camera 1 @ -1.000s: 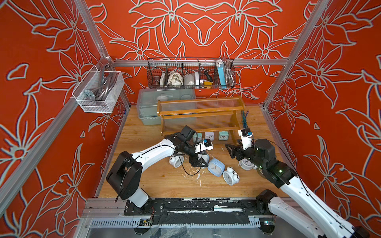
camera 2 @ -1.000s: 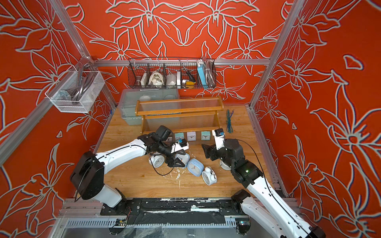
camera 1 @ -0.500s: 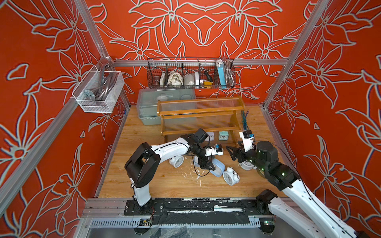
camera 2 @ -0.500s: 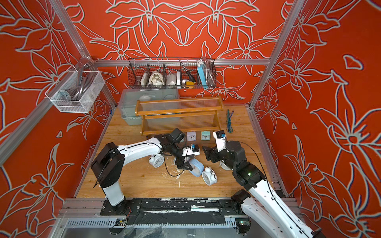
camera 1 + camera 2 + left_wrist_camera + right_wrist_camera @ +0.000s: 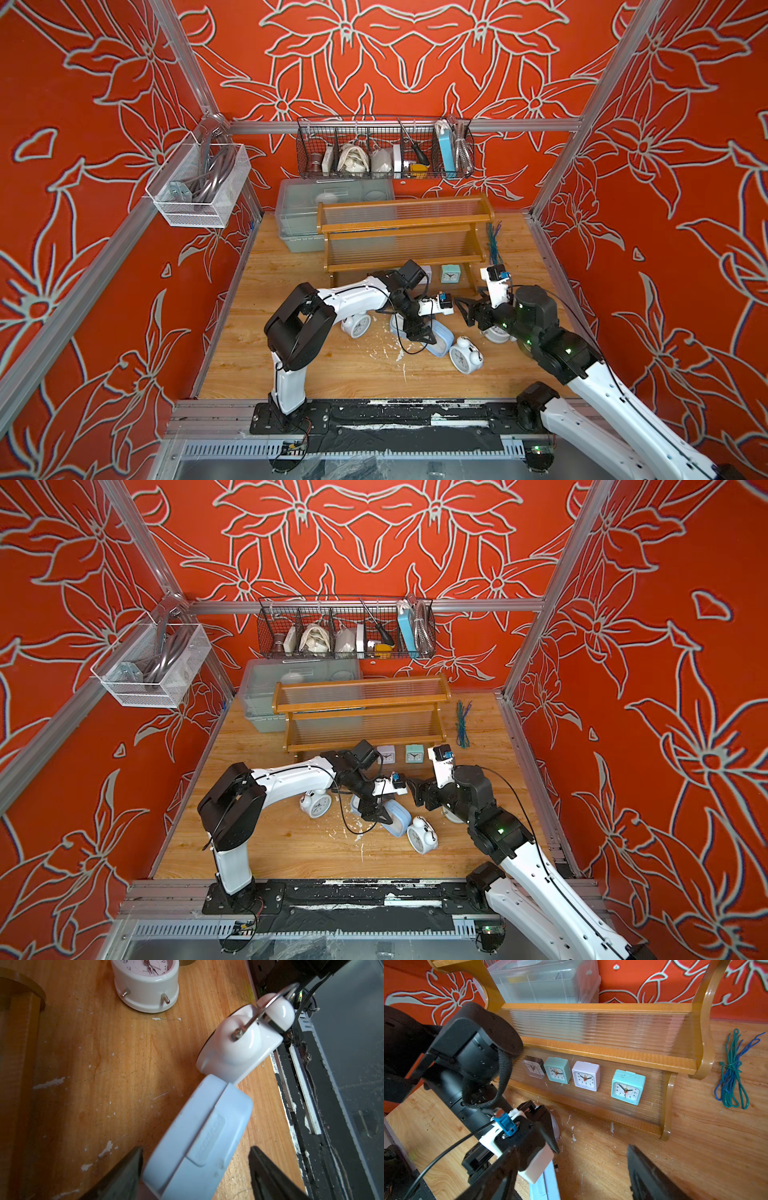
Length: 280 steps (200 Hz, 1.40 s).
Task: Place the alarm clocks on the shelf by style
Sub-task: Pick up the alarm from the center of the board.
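The pale-blue clock is touching one finger while the other finger is apart from it. My left gripper should stay low astride the clock next and close its fingers across the clock's thickness.
A pale-blue rounded-square clock (image 5: 439, 340) (image 5: 397, 820) (image 5: 197, 1136) lies on the table. My left gripper (image 5: 419, 333) (image 5: 377, 814) (image 5: 196, 1148) straddles it, open; one finger touches its edge and the other stands apart. Three white twin-bell clocks (image 5: 357, 326) (image 5: 465, 355) (image 5: 496, 333) rest on the table around it; one (image 5: 239, 1043) stands by itself close to the blue clock. Several tiny square clocks, among them two teal (image 5: 557, 1070) (image 5: 628, 1086) and one white (image 5: 585, 1076), stand on the lowest tier of the shelf (image 5: 399, 224) (image 5: 602, 1053). My right gripper (image 5: 465, 311) (image 5: 414, 791) (image 5: 572, 1151) hovers open and empty beside the left wrist.
A clear plastic bin (image 5: 299, 216) stands behind the shelf's left end. On the back wall hangs a black wire basket (image 5: 384, 149), on the left wall a white mesh basket (image 5: 195, 187). A blue-green wire bundle (image 5: 493, 245) (image 5: 733, 1072) lies right of the shelf.
My left arm has swung right and lowered its open gripper around the pale-blue clock. The right gripper has stayed nearly in place, its jaws a little wider.
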### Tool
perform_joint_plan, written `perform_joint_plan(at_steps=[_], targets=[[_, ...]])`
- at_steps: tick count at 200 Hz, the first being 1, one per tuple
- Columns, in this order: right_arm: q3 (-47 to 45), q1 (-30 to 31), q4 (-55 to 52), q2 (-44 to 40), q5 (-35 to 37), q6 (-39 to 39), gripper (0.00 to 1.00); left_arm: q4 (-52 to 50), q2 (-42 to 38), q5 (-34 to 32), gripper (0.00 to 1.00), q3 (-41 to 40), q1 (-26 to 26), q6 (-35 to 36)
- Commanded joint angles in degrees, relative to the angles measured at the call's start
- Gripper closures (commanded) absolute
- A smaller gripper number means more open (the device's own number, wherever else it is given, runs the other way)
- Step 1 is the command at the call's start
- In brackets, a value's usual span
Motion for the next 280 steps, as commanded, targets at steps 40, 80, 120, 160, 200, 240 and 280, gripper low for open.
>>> perform_joint_plan(at_steps=[40, 80, 120, 160, 200, 240, 280], targets=[[-1.5, -0.2, 1.9, 0.0, -2.0, 0.3, 0.12, -3.3, 3.3, 2.0, 0.2, 2.8, -0.8, 2.1], [-1.9, -0.2, 2.3, 0.0, -1.0, 0.2, 0.12, -4.8, 3.4, 2.2, 0.3, 2.7, -0.9, 3.5], [-2.5, -0.2, 2.6, 0.0, -0.1, -0.1, 0.14, -5.6, 2.0, 2.6, 0.39, 2.0, -0.8, 4.7], [-2.9, -0.2, 2.9, -0.5, 0.0, -0.1, 0.18, -6.6, -0.1, 2.6, 0.5, 0.9, -0.8, 5.4], [-2.7, -0.2, 2.7, -0.6, -0.6, 0.0, 0.19, -8.4, -3.1, 3.6, 0.62, -0.7, -0.6, 7.1], [-2.3, -0.2, 2.9, 0.5, -2.7, 0.1, 0.2, -9.9, -8.3, 5.9, 0.66, -2.4, 0.8, 6.9], [-0.9, -0.2, 3.3, 1.8, -8.9, 0.5, 0.2, -13.6, -14.4, 9.5, 0.67, -3.3, 4.3, 8.1]])
